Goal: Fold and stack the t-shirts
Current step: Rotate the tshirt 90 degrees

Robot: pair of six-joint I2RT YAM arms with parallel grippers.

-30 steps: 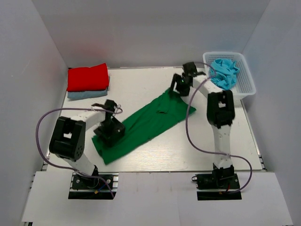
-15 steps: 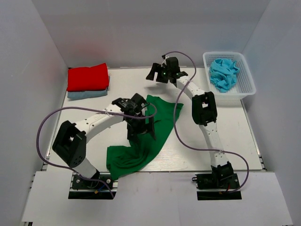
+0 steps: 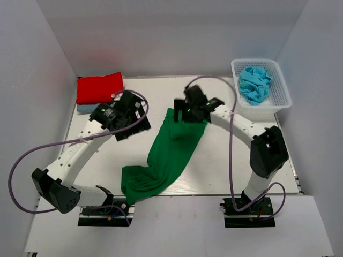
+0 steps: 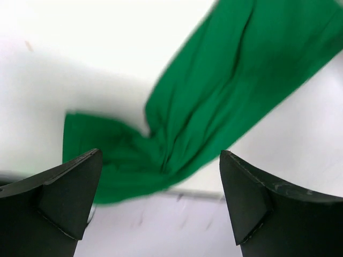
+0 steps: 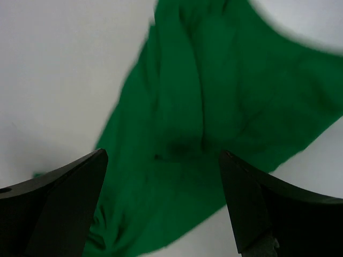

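Note:
My left gripper moves down onto the corner of the t-shirt's near end (image 3: pixel 126 170) (image 4: pixel 74 121) next. The dark green cloth bends aside from the crumpled part of the t-shirt there.
A dark green t-shirt (image 3: pixel 166 155) lies crumpled in a long strip on the white table, from the middle down to the near edge. It shows in the left wrist view (image 4: pixel 214 101) and the right wrist view (image 5: pixel 209 134). My left gripper (image 3: pixel 128 115) is open and empty, left of the shirt's upper end. My right gripper (image 3: pixel 185 112) is open and empty, just above the shirt's upper end. A folded red t-shirt (image 3: pixel 99 88) rests on a folded pale blue one (image 3: pixel 86 108) at the back left. A turquoise shirt partly fills the basket.
A white mesh basket (image 3: pixel 278 93) stands at the back right. White walls close in the table at the back and sides. The left arm's purple cable (image 3: pixel 32 155) loops over the left side.
My left gripper rose from the green shirt and moved back toward the red stack. My right gripper rose from the back to just above the shirt's upper end. The shirt now lies narrower.

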